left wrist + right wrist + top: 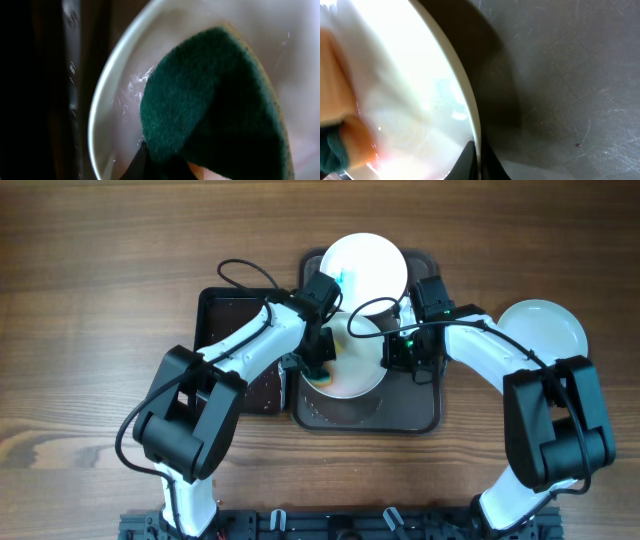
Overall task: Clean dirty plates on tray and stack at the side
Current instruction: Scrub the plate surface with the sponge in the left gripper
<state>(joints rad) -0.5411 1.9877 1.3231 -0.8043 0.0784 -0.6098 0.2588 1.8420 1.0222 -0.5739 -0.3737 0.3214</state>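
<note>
My left gripper needs to lift the sponge (215, 100) over the black tray's rim, lower and release it, since the tray's open bottom lies left of my gripper in the overhead view.
A white plate (360, 380) lies tilted on the dark brown tray (410, 415). My right gripper (398, 352) is shut on its right rim, and the right wrist view shows the fingers (477, 162) pinching the rim (465, 95) above the tray floor (570, 75). My left gripper (318, 367) is shut on a green and yellow sponge (215, 100) bunched up on the plate's left side (117, 100). A second plate (365, 265) with blue-green marks sits at the tray's far end. A third plate (545, 328), clean-looking, lies on the table to the right.
A smaller glossy black tray (225, 315) lies left of the brown tray, under my left arm. The sponge's edge also shows in the right wrist view (340, 135). The wooden table surrounds both trays.
</note>
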